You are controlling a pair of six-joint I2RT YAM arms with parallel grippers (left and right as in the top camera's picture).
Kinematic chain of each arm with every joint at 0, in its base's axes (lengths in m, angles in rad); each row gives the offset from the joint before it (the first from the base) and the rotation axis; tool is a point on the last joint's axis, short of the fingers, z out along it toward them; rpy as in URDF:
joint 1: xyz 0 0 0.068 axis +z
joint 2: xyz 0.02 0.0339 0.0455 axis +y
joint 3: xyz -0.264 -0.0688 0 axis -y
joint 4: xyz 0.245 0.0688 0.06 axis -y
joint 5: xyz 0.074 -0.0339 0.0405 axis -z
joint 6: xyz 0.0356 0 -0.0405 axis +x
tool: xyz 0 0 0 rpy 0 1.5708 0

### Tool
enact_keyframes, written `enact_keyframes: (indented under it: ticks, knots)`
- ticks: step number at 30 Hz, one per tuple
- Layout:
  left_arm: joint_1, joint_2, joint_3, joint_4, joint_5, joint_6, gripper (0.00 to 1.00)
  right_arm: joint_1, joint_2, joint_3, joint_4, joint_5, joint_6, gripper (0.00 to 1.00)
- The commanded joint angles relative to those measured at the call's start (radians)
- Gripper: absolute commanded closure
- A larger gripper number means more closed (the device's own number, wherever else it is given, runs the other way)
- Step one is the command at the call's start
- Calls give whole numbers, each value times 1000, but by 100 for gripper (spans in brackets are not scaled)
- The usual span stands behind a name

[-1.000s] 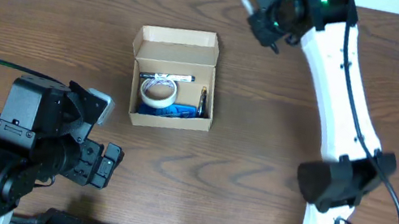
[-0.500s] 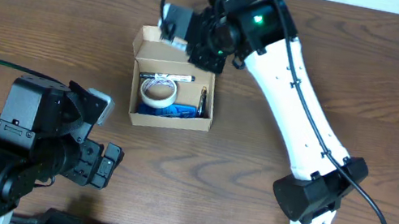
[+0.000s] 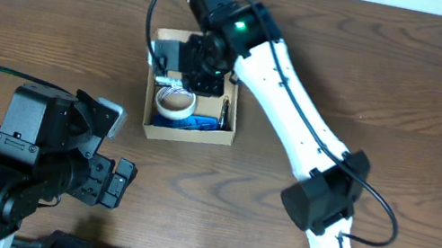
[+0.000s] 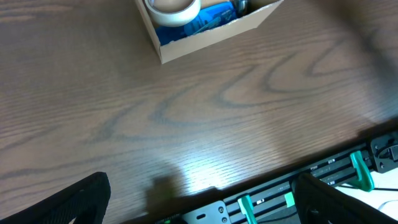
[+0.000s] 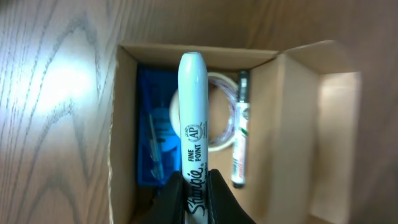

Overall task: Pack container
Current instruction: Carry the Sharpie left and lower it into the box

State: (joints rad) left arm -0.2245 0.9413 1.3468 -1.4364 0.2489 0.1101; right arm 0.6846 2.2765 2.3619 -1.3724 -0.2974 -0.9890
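Note:
Next, my right gripper carries the white Sharpie marker down inside the box, toward the blue item beside the tape roll (image 3: pixel 175 101), before I open.
The container (image 3: pixel 192 132) is an open tan cardboard box left of the table's middle, its flap lid standing at the far side. Inside lie a white tape roll (image 3: pixel 175 101), a blue item (image 3: pixel 199 123) and a pen (image 3: pixel 224 112). My right gripper (image 3: pixel 189 56) hangs over the far part of the box, shut on a white Sharpie marker (image 5: pixel 193 112). In the right wrist view the marker points over the box (image 5: pixel 122 124), above the tape roll (image 5: pixel 219 118), the blue item (image 5: pixel 152 143) and a pen (image 5: pixel 240 124). My left gripper (image 3: pixel 116 181) is open and empty near the table's front left.
In the left wrist view my open left gripper (image 4: pixel 202 205) is over the table's front edge, with the box's near wall (image 4: pixel 211 36) at the top. A black rail with green clips (image 4: pixel 360 171) runs below the edge.
My right arm has swung from the far right of the table leftward to above the box, carrying the marker. The left arm has not moved.

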Motion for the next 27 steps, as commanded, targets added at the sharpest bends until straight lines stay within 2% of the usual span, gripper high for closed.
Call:
enact_keyframes:
  ticks: [1, 17, 22, 27]
  knots:
    - [2, -1, 16, -4, 6, 17, 5, 19, 50, -8, -6, -18, -10, 99]
    - [2, -1, 16, -4, 6, 17, 5, 37, 186, -9, -18, -14, -10, 99]
    - [2, -1, 16, -3, 6, 17, 5, 37, 206, -9, -14, -13, -10, 95]
    - [2, -1, 16, -3, 6, 17, 5, 37, 211, -9, -10, -13, -10, 87]
